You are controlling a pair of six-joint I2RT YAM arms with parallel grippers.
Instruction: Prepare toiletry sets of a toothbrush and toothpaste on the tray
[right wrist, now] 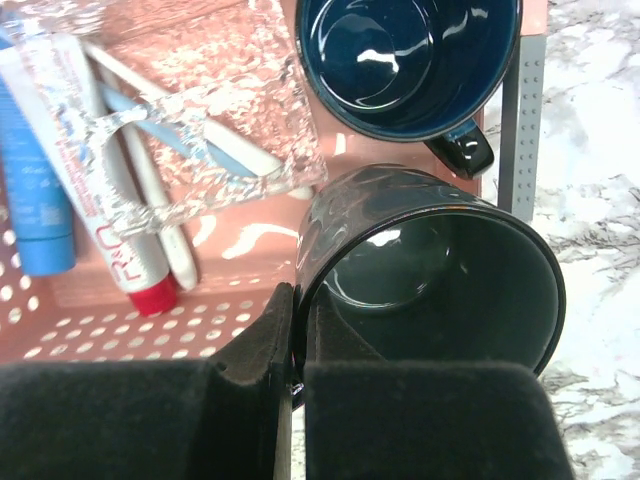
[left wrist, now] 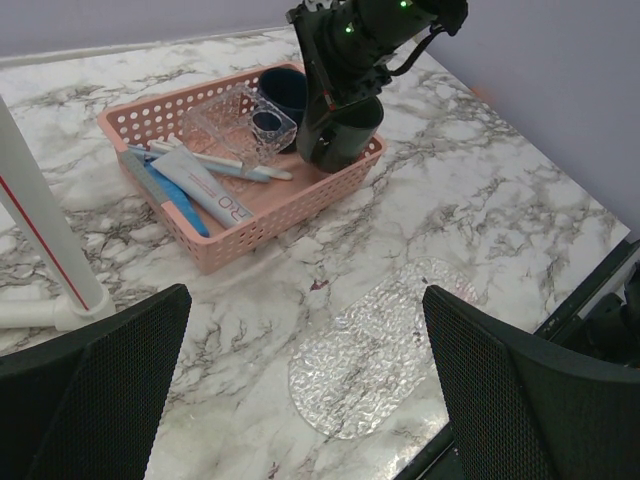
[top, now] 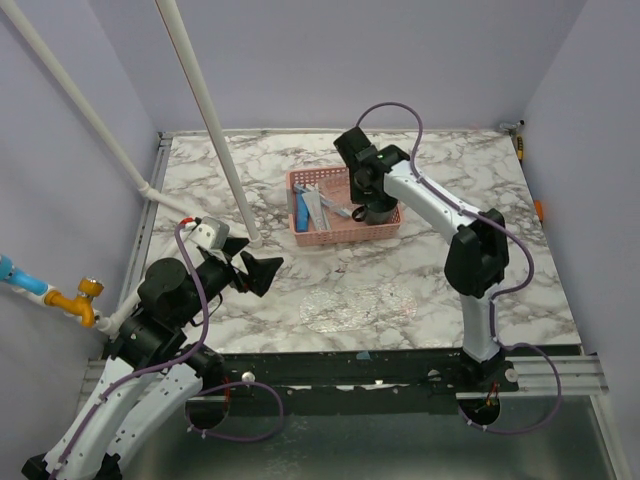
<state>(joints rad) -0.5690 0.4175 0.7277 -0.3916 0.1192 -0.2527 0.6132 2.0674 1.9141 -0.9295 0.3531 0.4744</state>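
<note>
The robot's right gripper will next lift the black mug, carry it back, to the left in the top view, lower it onto the tray's pole-side end (top: 319, 312) and let go, because that end is empty.
The transparent textured oval tray (top: 360, 305) lies flat on the marble near the front edge, also in the left wrist view (left wrist: 380, 355). A white toothpaste tube with a red cap (right wrist: 100, 190), a blue tube (right wrist: 35, 190) and white toothbrushes (right wrist: 160, 200) lie in the pink basket (top: 335, 232), partly under a clear plastic piece (right wrist: 200, 100). My right gripper (right wrist: 298, 340) is shut on the rim of a black mug (right wrist: 440, 280) in the basket's right end. My left gripper (top: 252, 260) is open and empty, above the table left of the tray.
A dark blue mug (right wrist: 405, 55) stands in the basket just behind the black mug. A white pole (top: 215, 130) slants down to the table left of the basket, with white pipes along the left wall. The enclosure walls close in on the left, back and right.
</note>
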